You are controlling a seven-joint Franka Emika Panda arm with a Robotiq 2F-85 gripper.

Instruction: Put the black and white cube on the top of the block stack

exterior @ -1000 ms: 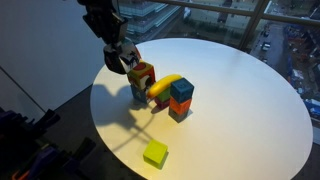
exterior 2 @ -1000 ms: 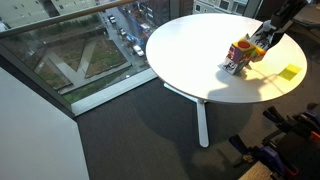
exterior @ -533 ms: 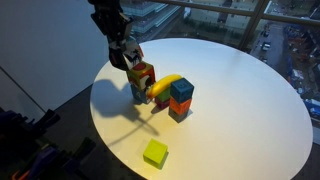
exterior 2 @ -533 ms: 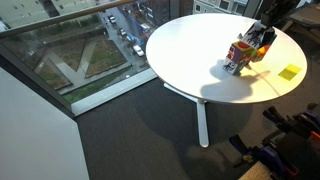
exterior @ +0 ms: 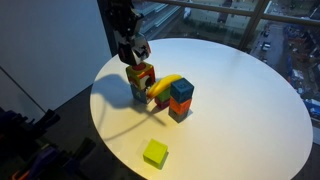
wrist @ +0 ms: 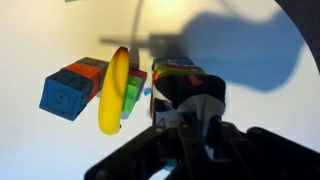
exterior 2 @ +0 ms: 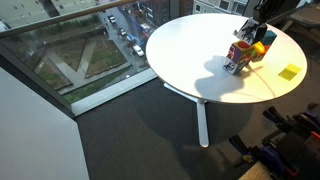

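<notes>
The stack's orange-yellow top (exterior: 141, 70) (wrist: 178, 69) still shows below the robot's gripper beside the held cube, so the gripper should next go almost straight down and release the cube.
The block stack (exterior: 140, 80) stands left of the table's middle, its orange-yellow cube with the red round mark on top. It also shows in the other exterior view (exterior 2: 240, 54) and in the wrist view (wrist: 183, 72). My gripper (exterior: 134, 52) hangs just above the stack, shut on the black and white cube (wrist: 186, 103), which sits dark between the fingers with a white face on one side. In the exterior view from the floor side the gripper (exterior 2: 256, 22) is above the stack. I cannot tell whether the cube touches the stack's top.
A yellow banana (exterior: 165, 85) leans between the stack and a shorter stack of a blue cube (exterior: 181, 91) over an orange-red one. A flat lime-green block (exterior: 155, 153) lies near the round white table's front edge (exterior: 120, 160).
My gripper has moved to the right and toward the back with the cube, to just above the stack's top. The blocks and banana have not moved.
</notes>
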